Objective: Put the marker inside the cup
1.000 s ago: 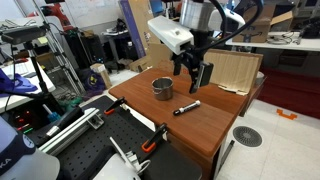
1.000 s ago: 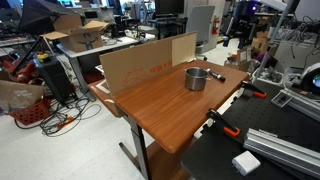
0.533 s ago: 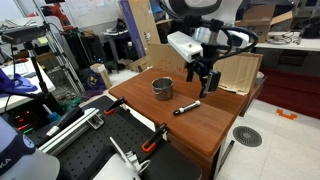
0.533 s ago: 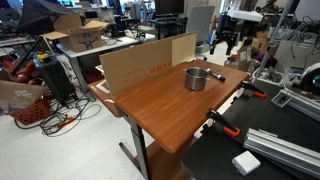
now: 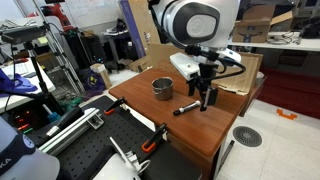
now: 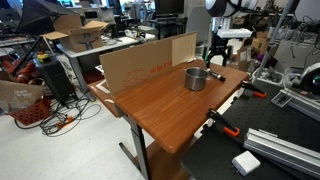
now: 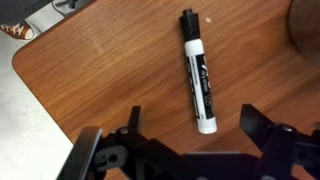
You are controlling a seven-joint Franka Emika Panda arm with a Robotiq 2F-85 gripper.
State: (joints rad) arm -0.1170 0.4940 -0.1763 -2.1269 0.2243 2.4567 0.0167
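Observation:
My open gripper comes down toward the tabletop onto the marker's pale end (image 5: 196,104) (image 7: 205,125) next and closes, since its two fingers already straddle that end from above.
The black marker (image 7: 197,70) with a pale end lies flat on the wooden table; it also shows in an exterior view (image 5: 186,108), to the right of the cup. The grey metallic cup (image 5: 162,88) stands upright on the table and shows in both exterior views (image 6: 196,78). My gripper (image 5: 204,101) hangs just above the marker, open and empty. In the wrist view its two fingers (image 7: 192,128) straddle the marker's pale end without touching it. The gripper in the exterior view (image 6: 221,60) is behind the cup.
A cardboard sheet (image 6: 143,60) stands along one table edge and another piece (image 5: 238,70) leans at the far side. An orange-handled clamp (image 5: 152,144) sits at the table's near edge. The table edge (image 7: 30,80) is close to the marker.
The arm has swung over and lowered, bringing the open gripper from above the cup's side down over the marker. The marker and cup have not moved.

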